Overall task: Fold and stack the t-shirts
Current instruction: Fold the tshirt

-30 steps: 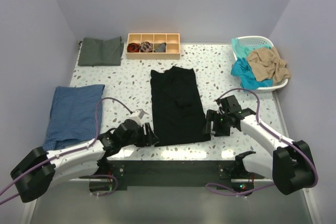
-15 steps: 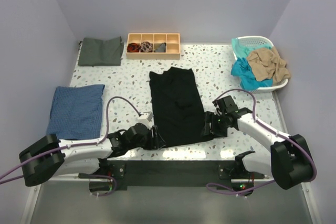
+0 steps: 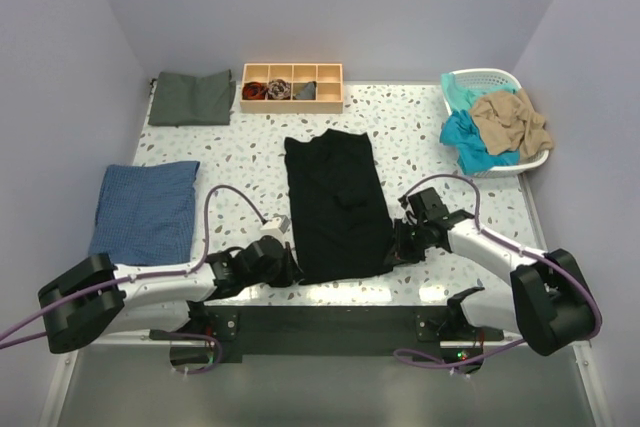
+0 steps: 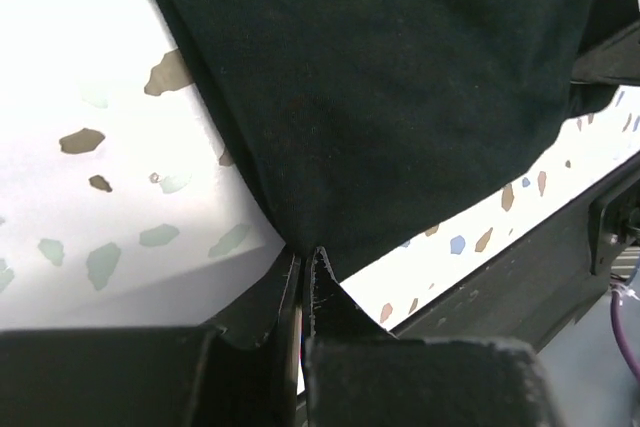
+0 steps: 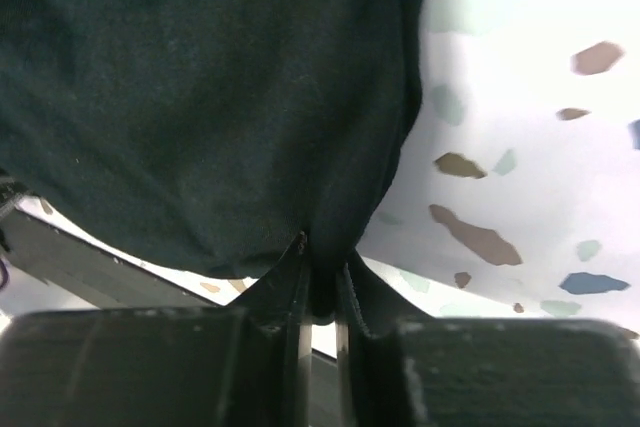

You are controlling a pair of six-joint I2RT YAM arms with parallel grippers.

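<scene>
My right gripper will next lift the pinched corner, carry it outward and release it at the black t-shirt's far edge point(image 3: 363, 137), halving the long shirt.
A long black t-shirt point(image 3: 335, 197) lies folded lengthwise in the middle of the table. My left gripper point(image 3: 291, 266) is shut on its near left corner; the left wrist view shows the black t-shirt point(image 4: 400, 87) pinched between the fingertips point(image 4: 322, 277). My right gripper point(image 3: 397, 244) is shut on the near right corner, with a fold of the black t-shirt point(image 5: 200, 97) squeezed between its fingertips point(image 5: 350, 282). A folded dark grey-green t-shirt point(image 3: 192, 97) rests at the far left. Teal point(image 3: 465, 137) and tan point(image 3: 510, 117) t-shirts hang out of the white basket point(image 3: 500, 79).
A folded blue checked cloth point(image 3: 145, 209) lies at the left edge. A wooden tray point(image 3: 292, 101) with small bundled cloth pieces stands at the back. The table's near edge point(image 3: 340, 292) runs just under both grippers.
Both grippers have moved in to the black t-shirt's near corners and shut on them. The shirt's near edge has bunched slightly.
</scene>
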